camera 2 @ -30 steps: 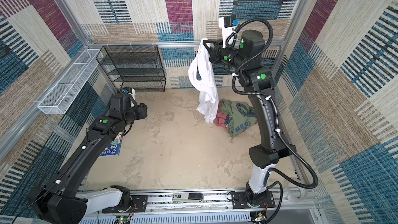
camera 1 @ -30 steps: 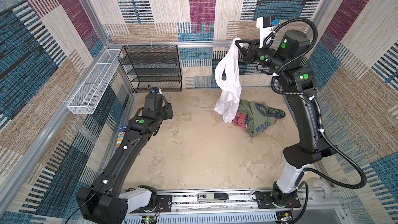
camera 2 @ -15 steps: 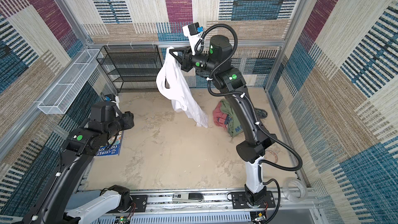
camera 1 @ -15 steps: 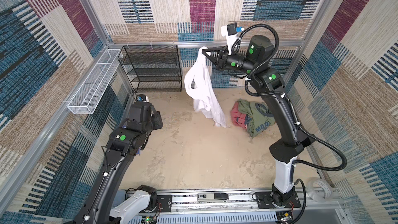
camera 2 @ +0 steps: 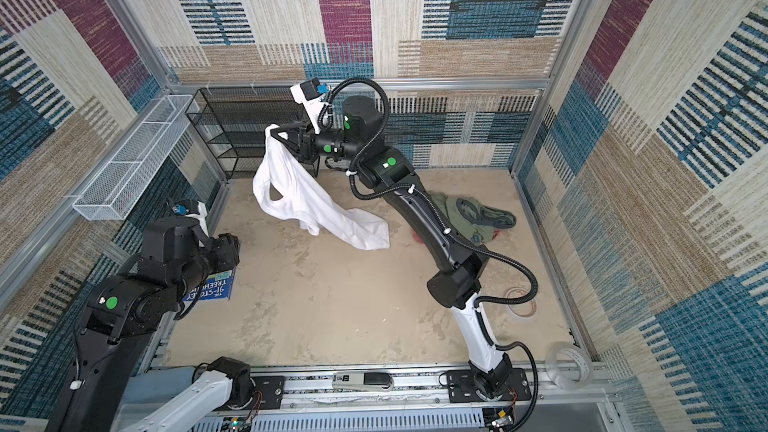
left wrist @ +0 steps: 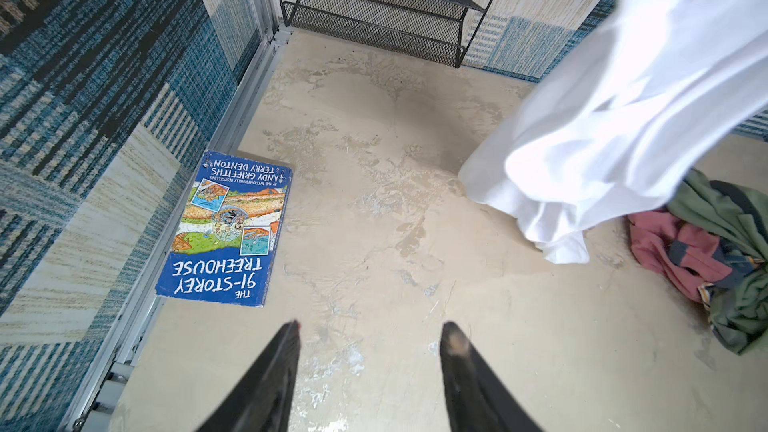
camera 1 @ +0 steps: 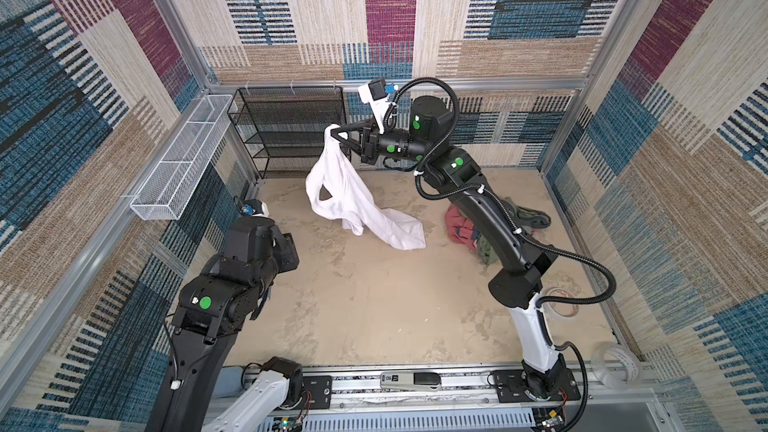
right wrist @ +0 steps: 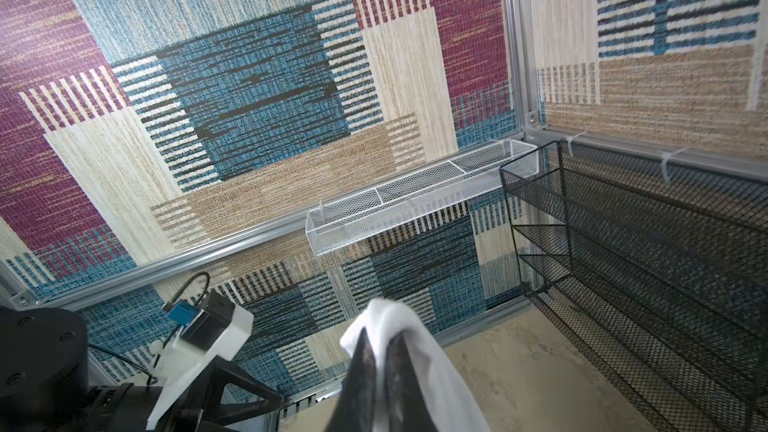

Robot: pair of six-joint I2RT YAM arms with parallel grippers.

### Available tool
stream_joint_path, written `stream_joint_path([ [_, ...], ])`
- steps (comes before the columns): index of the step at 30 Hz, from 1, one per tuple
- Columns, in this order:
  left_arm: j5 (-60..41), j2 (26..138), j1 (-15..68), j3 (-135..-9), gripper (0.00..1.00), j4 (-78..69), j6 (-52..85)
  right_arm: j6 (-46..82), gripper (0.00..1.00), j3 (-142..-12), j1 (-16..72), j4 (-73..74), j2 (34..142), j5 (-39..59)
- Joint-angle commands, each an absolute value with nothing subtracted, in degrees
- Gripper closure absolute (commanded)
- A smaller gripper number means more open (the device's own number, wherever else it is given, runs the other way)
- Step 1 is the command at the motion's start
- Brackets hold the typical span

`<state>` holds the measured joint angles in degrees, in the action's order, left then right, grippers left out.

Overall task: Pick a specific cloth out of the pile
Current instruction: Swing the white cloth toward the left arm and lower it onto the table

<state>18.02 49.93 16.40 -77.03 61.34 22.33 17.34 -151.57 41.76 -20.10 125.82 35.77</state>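
Observation:
The robot's right gripper should next lower the hanging white cloth onto the table and let go of the cloth's top fold there, since bare table clear of the pile is below.
My right gripper (camera 1: 335, 133) (camera 2: 272, 130) is high at the back middle, shut on a top fold of the plain white cloth (camera 1: 349, 197) (camera 2: 299, 193). The cloth hangs from it, its lower end sweeping low over the floor towards the pile. In the right wrist view the fingertips (right wrist: 365, 340) pinch the cloth (right wrist: 419, 347). The pile (camera 1: 461, 226) (camera 2: 465, 209) of olive and red-pink clothes lies at the right, partly behind the right arm. My left gripper (left wrist: 370, 330) is open and empty over bare floor at the left, with the cloth (left wrist: 623, 118) and the pile (left wrist: 706, 243) ahead of it.
A black mesh rack (camera 1: 291, 130) stands against the back wall just left of the hanging cloth. A white wire basket (camera 1: 183, 160) hangs on the left wall. A blue book (left wrist: 228, 230) (camera 2: 212, 288) lies by the left wall. Tape rolls (camera 1: 561, 301) (camera 1: 615, 363) sit at the right front.
The right arm has swung left with the cloth, carrying it off the pile towards the rack. The left arm has drawn back towards the front left, gripper still open.

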Motion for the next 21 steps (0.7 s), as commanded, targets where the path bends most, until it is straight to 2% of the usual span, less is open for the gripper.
stream_joint_path([
  [1,18.6,49.2,16.4,-77.9,0.44,64.2,23.0,19.3,1.0,-152.0,43.1,-16.2,128.2,36.5],
  [17,20.5,48.4,16.4,-75.1,0.44,64.3,23.9,18.6,1.0,-145.6,44.1,-19.7,140.3,26.5],
  [21,19.5,49.3,16.4,-74.0,0.44,62.1,24.3,18.7,0.94,-143.0,44.0,-19.4,142.0,25.9],
])
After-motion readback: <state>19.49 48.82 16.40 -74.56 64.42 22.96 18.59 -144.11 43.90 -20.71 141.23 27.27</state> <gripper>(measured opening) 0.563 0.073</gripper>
